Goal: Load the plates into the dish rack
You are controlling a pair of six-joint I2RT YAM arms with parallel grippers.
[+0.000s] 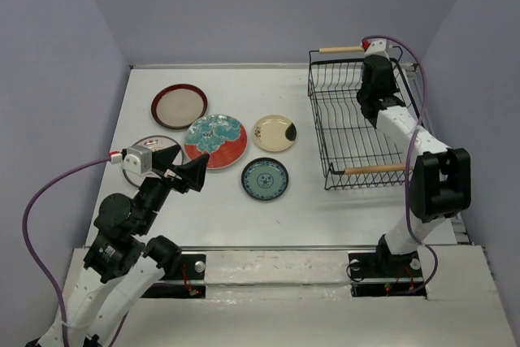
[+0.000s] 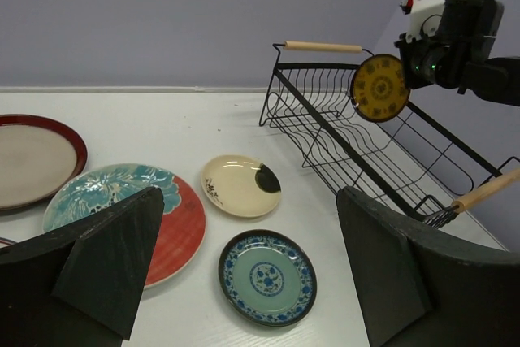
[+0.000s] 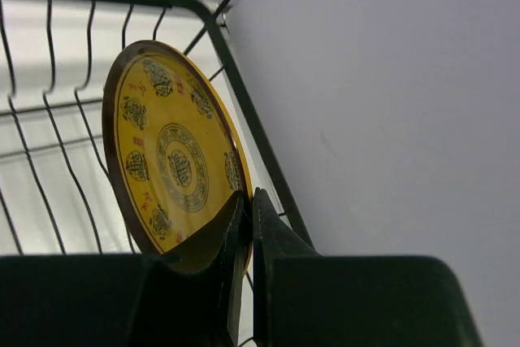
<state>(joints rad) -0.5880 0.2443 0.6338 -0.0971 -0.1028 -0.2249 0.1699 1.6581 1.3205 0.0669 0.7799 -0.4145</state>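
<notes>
The right gripper brings the plate down beside the dish rack's side bar next.
My right gripper [image 3: 249,201] is shut on the rim of the yellow patterned plate [image 3: 166,152] and holds it upright over the far end of the black wire dish rack [image 1: 357,132]. The left wrist view shows this plate [image 2: 379,88] above the rack [image 2: 341,140]. My left gripper [image 1: 192,175] is open and empty above the table. Near it lie the blue patterned plate [image 1: 265,178], the red-and-teal floral plate [image 1: 215,140], the cream plate [image 1: 275,132] and the red-rimmed beige plate [image 1: 179,106]. A white plate [image 1: 160,145] lies mostly hidden under my left wrist.
The rack has two wooden rod handles, one at the far end [image 1: 341,49] and one at the near end [image 1: 375,169]. Grey walls close in the table on the left, back and right. The rack stands against the right wall.
</notes>
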